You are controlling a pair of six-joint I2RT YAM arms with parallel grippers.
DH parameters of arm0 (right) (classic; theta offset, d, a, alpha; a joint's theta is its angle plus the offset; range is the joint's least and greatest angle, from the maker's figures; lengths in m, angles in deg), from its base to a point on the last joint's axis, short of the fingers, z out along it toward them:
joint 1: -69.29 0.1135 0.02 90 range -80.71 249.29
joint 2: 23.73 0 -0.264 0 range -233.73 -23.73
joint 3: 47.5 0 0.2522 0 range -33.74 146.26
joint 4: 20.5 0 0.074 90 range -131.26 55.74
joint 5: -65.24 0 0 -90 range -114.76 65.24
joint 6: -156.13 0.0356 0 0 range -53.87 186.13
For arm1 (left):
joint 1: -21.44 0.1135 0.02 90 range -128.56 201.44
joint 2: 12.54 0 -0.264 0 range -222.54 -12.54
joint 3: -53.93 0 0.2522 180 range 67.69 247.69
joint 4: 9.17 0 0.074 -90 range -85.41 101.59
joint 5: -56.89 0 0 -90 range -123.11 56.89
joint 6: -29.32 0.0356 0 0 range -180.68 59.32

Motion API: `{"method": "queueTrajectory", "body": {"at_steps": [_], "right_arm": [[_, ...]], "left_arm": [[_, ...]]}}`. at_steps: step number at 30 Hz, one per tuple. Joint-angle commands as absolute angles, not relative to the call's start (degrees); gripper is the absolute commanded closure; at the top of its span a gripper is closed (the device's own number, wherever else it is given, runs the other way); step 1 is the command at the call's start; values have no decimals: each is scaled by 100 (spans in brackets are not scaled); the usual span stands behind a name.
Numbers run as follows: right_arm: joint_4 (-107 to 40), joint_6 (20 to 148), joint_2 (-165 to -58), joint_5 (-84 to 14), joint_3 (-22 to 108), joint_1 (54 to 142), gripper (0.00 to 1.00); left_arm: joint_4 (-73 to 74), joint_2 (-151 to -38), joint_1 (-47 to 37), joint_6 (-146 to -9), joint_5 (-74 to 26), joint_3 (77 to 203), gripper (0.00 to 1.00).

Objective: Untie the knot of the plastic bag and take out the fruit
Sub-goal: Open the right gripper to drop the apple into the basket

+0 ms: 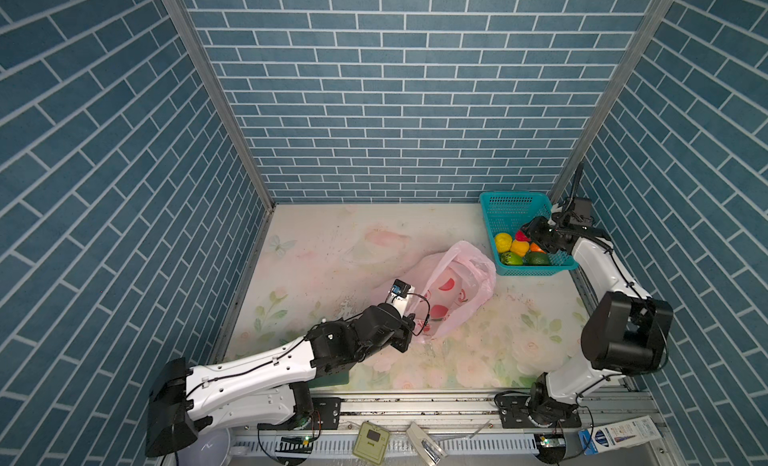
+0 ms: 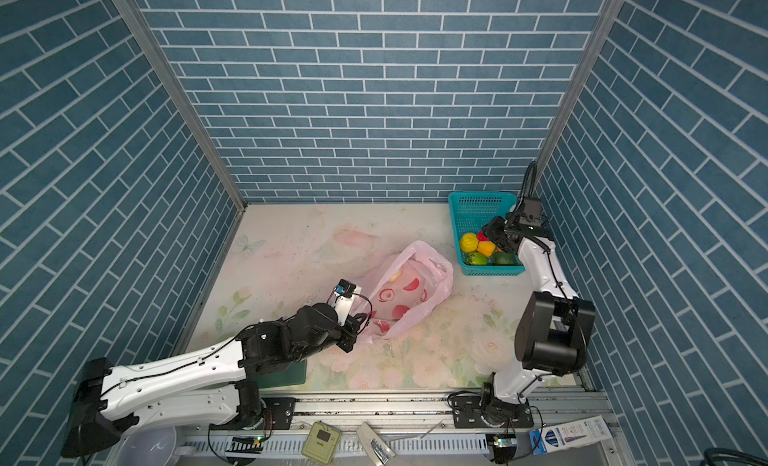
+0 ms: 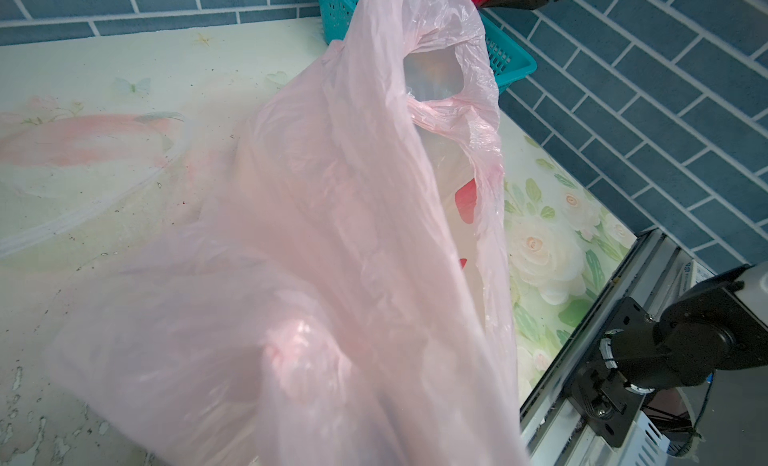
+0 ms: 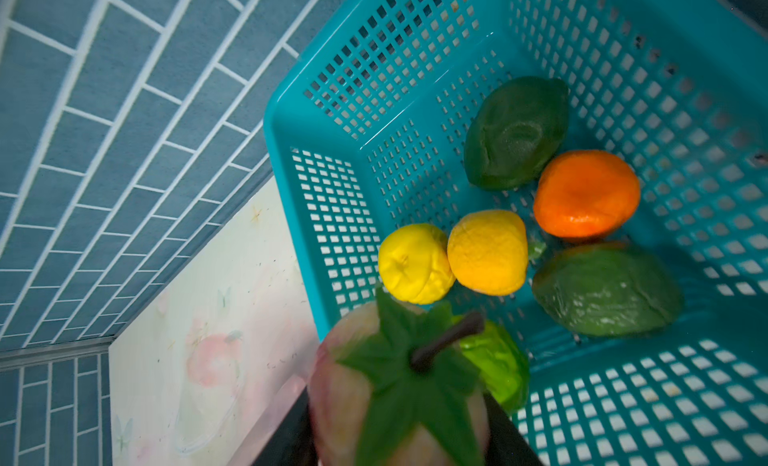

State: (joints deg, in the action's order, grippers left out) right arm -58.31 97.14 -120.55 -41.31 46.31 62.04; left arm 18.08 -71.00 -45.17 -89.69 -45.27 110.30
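Note:
My right gripper has the bare basket bottom beyond the yellow fruit (image 1: 503,225) (image 4: 417,184) outward below it, so next it needs to lower outward over that gap to release the whitish-pink one.
The pink plastic bag (image 1: 451,287) lies slack on the flowered table, its open mouth toward the teal basket (image 1: 505,212). My left gripper (image 1: 415,333) is shut on the near end of the bag's open rim. In the left wrist view the bag (image 3: 332,235) covers the jaws, and a handle loop (image 3: 436,77) gapes. The knot is not in view. My right gripper (image 4: 399,435) holds a whitish-pink fruit (image 4: 353,385) with green leaves over the middle of the basket. Several fruits lie inside: yellow (image 4: 413,262), yellow-orange (image 4: 488,251), orange (image 4: 586,193), dark green (image 4: 515,131), light green (image 4: 498,360).
The basket stands at the back right against the brick wall (image 1: 665,193). A green board (image 1: 332,378) lies under my left arm. On the front rail sit a small greenish device (image 1: 371,441) and a blue-and-white box (image 1: 619,435).

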Motion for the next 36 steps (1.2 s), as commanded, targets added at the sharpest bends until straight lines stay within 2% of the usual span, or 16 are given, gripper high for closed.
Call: {"method": "queueTrajectory", "body": {"at_steps": [1, 7, 12, 17, 19, 27, 36], "right_arm": [[-5507, 9401, -12651, -3955, 5287, 6191, 59], [-5629, 9347, -13706, -3917, 6248, 6189, 55], [-5941, 9261, -14290, -3857, 6826, 6178, 42], [-5997, 9200, -14268, -3768, 6761, 6191, 26], [-6027, 9131, -14200, -3759, 6681, 6207, 23], [-6027, 9031, -13409, -3867, 5884, 6358, 21], [-6623, 9050, -11302, -4064, 4465, 6955, 21]], "left_arm": [[1983, -6961, -4483, -9059, -4363, 10897, 100], [2114, -6777, -4492, -9178, -4244, 10788, 100], [2237, -6672, -4493, -9188, -4107, 10670, 100], [2233, -6683, -4510, -9166, -3880, 10623, 100], [2217, -6703, -4517, -9137, -3800, 10636, 100], [2147, -6704, -4568, -9074, -3447, 10662, 100], [2428, -6380, -4763, -9091, -3320, 10724, 100]]}}
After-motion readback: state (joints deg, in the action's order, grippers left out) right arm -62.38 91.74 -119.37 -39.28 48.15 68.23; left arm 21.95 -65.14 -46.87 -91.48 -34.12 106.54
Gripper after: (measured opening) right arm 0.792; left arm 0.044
